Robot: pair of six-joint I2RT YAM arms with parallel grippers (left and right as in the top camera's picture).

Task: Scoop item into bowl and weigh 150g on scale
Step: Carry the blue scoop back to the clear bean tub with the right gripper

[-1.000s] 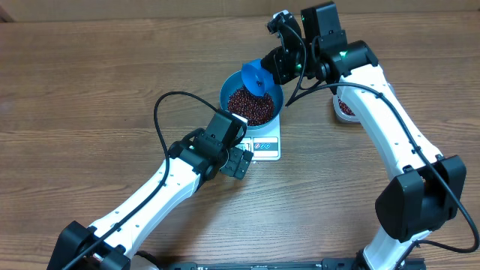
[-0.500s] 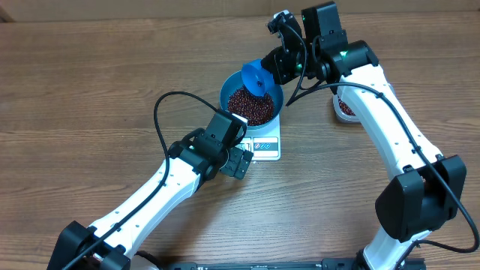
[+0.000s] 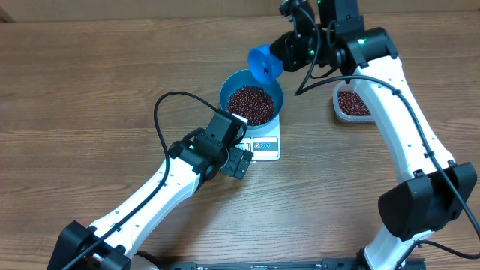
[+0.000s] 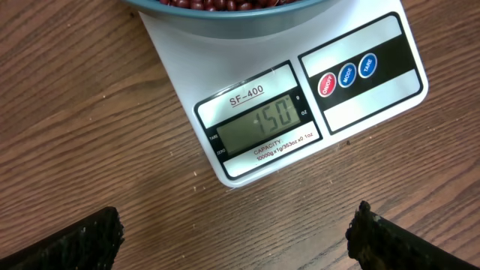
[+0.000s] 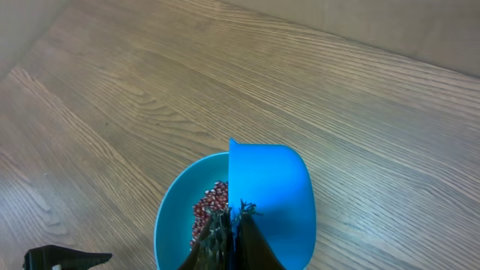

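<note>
The scoop (image 3: 264, 63) goes from the bowl down into the clear plastic tub (image 3: 354, 105) next, and my right gripper releases it, since the display shows the target weight.
The blue bowl (image 3: 279, 96) sits on the white scale (image 3: 268, 147), filled with dark red-brown beans (image 3: 251, 103). In the left wrist view the scale (image 4: 375, 105) shows 150 on its display, with the bowl's rim (image 4: 225, 16) at the top edge. My left gripper (image 4: 236, 241) hangs open over bare wood just in front of the display; overhead it (image 3: 240, 162) sits by the scale's near-left corner. My right gripper (image 5: 234, 222) is shut on the handle of a small blue scoop (image 5: 274, 191), held above the bowl's (image 5: 172, 221) far right rim; overhead the scoop (image 3: 264, 63) is tilted.
A clear plastic tub (image 3: 339, 107) with more beans stands to the right of the bowl, partly under the right arm. The left arm's black cable (image 3: 159, 112) loops over the table left of the bowl.
My right arm has lifted the scoop out of the bowl, up and to the right. The tub shows more now. The left arm has not moved.
</note>
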